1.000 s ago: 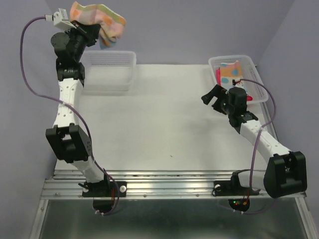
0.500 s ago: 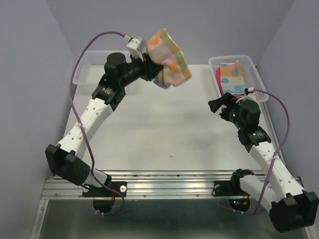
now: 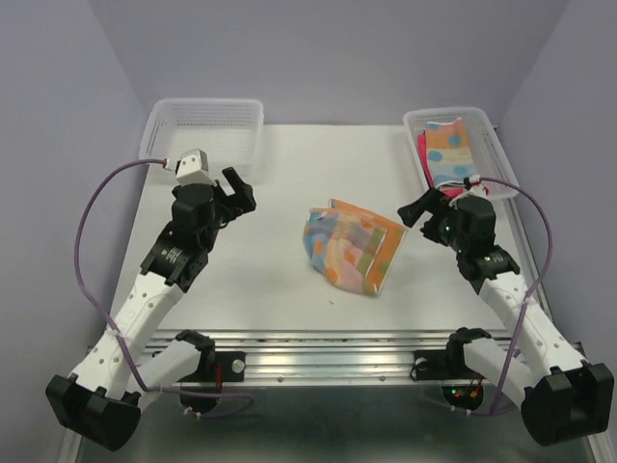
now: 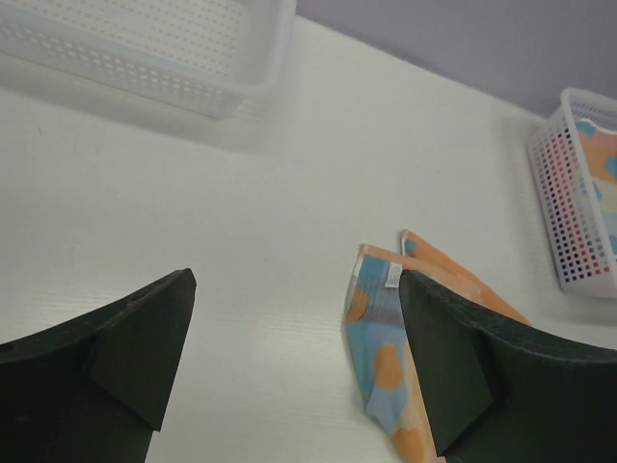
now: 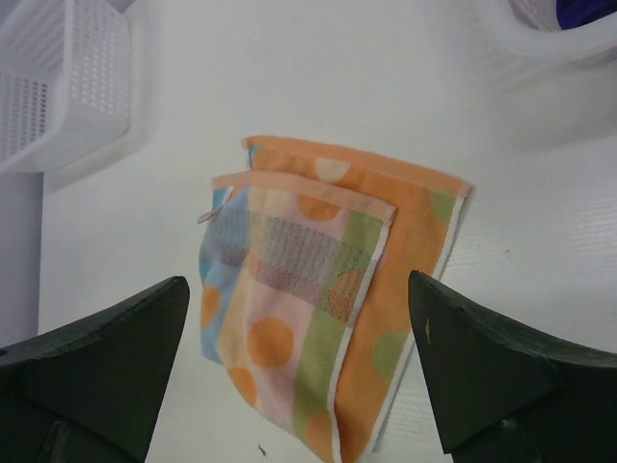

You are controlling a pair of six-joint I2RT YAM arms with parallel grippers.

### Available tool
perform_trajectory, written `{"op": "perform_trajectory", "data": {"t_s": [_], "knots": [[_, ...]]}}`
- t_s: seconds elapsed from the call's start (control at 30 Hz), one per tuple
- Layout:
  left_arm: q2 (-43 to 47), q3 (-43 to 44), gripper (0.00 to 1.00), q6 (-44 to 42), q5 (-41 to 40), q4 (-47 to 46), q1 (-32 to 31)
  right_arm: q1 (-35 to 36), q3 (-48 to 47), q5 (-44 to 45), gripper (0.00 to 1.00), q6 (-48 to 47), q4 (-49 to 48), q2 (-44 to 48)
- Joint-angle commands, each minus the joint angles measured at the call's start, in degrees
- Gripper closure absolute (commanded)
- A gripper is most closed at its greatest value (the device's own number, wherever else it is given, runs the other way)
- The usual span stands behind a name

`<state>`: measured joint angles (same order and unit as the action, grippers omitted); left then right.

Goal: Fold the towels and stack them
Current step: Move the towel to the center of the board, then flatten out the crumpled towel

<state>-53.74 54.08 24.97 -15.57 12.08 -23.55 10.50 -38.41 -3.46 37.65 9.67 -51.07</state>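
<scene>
The right gripper descends toward the tabletop next and closes on the towel's green-spotted orange corner [image 3: 397,231] [image 5: 447,200], where the bottom layer sticks out uncovered past the upper one.
A patterned towel [image 3: 352,246] in orange, pink, green and blue lies doubled over on the middle of the white table [image 3: 270,289], held by nothing. My left gripper [image 3: 236,193] hangs open to its left, well apart from it. In the left wrist view the towel [image 4: 381,347] shows beside the right finger of the empty left gripper [image 4: 297,289]. My right gripper [image 3: 415,207] stands open just right of the towel. In the right wrist view the towel [image 5: 318,289] lies below and between the wide fingers of the right gripper [image 5: 297,289]. More towels, one orange-blue spotted [image 3: 445,145] and one pink [image 3: 422,147], lie in the right basket [image 3: 487,130].
An empty white mesh basket [image 3: 202,125] stands at the back left, also seen in the wrist views [image 4: 145,48] [image 5: 67,87]. The right basket [image 4: 588,193] sits at the back right, with something dark blue [image 5: 583,10] inside. Grey walls close in both sides.
The left arm swung the patterned towel from high at the back left to the table's middle, opened and let it go, then drew back left. The right arm shifted slightly.
</scene>
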Motion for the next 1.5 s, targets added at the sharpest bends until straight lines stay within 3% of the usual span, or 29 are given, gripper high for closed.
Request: {"op": "perform_trajectory", "data": {"t_s": [0.0, 0.17, 0.4, 0.5, 0.57, 0.63, 0.7, 1.1, 1.3, 1.33, 1.37, 1.4, 1.47], "knots": [[1.27, -5.12, 0.01, 1.93, 1.75, -6.96, -0.27, 1.97, -0.6, -0.7, 0.0, -2.84, -0.81, -3.41], [-5.4, -6.45, 0.01, 0.96, 11.52, -13.65, -0.27, 6.19, -2.37, 10.04, 0.0, -3.2, 2.98, -11.57], [-20.96, -1.01, 0.01, -1.33, 21.01, -18.75, -0.35, 6.81, -5.0, 25.77, 0.0, 0.4, 5.53, -20.37], [-25.61, 1.46, 0.01, -1.77, 23.48, -19.63, -0.44, 6.9, -6.32, 26.32, 0.0, 1.02, 4.39, -23.8], [-27.64, 3.13, 0.01, -2.38, 24.36, -19.9, -0.62, 6.9, -7.64, 26.23, 0.05, 0.93, 3.08, -27.32], [-30.45, 4.88, 0.01, -2.99, 26.02, -19.99, -0.97, 6.99, -8.6, 27.19, 0.17, 0.76, 1.42, -30.39], [-32.56, 5.85, 0.01, -3.61, 27.17, -20.07, -1.49, 6.99, -9.74, 27.63, 0.2, 0.5, 0.27, -32.07], [-36.7, 9.28, 0.01, -5.46, 28.14, -20.25, -3.43, 7.25, -15.72, 28.6, 0.36, -3.81, -4.14, -45.34], [-36.44, 8.76, 0.01, -5.72, 25.95, -19.64, -3.43, 8.22, -15.29, 26.15, 0.6, -5.56, -5.19, -49.04], [-36.35, 8.67, 0.01, -5.72, 25.42, -19.29, -3.43, 8.31, -15.2, 23.79, 0.8, -7.48, -5.71, -49.21], [-36.09, 8.58, 0.01, -5.64, 25.33, -19.11, -3.43, 8.39, -15.2, 22.11, 0.89, -8.63, -6.41, -49.21], [-35.57, 8.32, 0.01, -5.64, 25.15, -19.02, -3.43, 8.66, -15.9, 20.97, 0.97, -9.34, -6.68, -49.13], [-34.69, 7.27, 0.01, -5.28, 24.63, -18.93, -3.43, 9.27, -17.13, 20.16, 0.99, -11.45, -6.77, -48.25]]}}
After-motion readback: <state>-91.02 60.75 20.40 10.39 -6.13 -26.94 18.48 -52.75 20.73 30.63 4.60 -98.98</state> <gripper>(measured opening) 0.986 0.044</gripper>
